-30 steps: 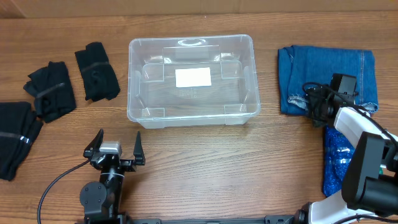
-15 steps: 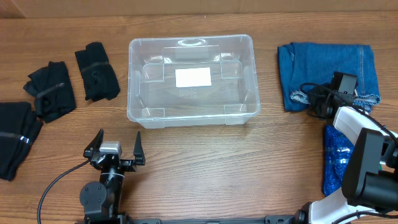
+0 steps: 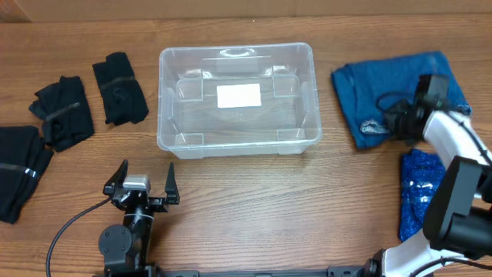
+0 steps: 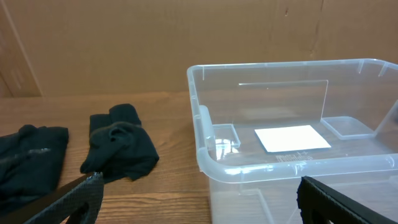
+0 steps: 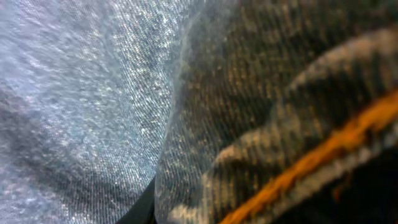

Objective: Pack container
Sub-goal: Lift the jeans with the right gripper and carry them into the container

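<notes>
The empty container lies left of my right gripper in the overhead view, so next I should lift the jeans (image 3: 384, 85), carry them over its rim, lower and release them.
The clear container (image 3: 163, 100) stands empty at the middle back of the table, a white label on its base. In the left wrist view its near rim (image 4: 205, 143) fills the right half. Folded blue jeans (image 3: 384, 85) lie to its right, skewed and bunched. My right gripper (image 3: 396, 123) is shut on their front edge, and denim with an orange seam (image 5: 93, 93) fills the right wrist view. My left gripper (image 3: 142, 187) stands open in front of the container's left corner, nothing between its fingers (image 4: 84, 193).
Three black folded garments lie left of the container: one (image 3: 119, 88) nearest it, one (image 3: 61, 111) further left, one (image 3: 19, 169) at the table's left edge. A blue sparkly cloth (image 3: 419, 196) lies at the front right beside the right arm.
The right gripper has shut on the jeans' front edge and dragged them; the jeans have turned and shifted towards the container. The left arm has not moved.
</notes>
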{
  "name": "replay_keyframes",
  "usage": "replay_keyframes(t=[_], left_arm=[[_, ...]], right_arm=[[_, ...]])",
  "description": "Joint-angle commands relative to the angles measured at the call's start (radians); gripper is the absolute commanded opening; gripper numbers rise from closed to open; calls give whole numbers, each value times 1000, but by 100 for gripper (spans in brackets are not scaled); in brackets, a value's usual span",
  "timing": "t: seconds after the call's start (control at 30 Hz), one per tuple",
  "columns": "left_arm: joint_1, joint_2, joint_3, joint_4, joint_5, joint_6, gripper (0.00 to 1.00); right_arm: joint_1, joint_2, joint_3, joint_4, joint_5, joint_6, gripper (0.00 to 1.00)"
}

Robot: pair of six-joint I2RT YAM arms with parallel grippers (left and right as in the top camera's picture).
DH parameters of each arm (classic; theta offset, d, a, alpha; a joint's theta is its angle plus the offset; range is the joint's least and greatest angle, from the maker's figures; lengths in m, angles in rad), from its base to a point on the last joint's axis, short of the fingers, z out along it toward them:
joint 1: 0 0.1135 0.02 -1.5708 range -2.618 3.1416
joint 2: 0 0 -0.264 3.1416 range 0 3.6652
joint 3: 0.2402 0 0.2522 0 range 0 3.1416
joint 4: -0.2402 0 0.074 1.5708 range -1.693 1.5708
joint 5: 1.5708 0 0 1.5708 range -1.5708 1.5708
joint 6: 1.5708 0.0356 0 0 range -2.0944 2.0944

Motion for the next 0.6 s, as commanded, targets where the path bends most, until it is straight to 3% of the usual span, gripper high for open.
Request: replay_keyframes(t=[0.0,0.27,0.57], left_arm=[[7,-10,-3,-2,-7,19,100],[7,-10,-3,-2,-7,19,100],[7,-10,-3,-2,-7,19,100]], right_arm=[[10,-14,255,-173,-55,-83,4],[16,-14,676,-521,-109,-109,4],[128,-14,1038,-721,-108,-163,4]])
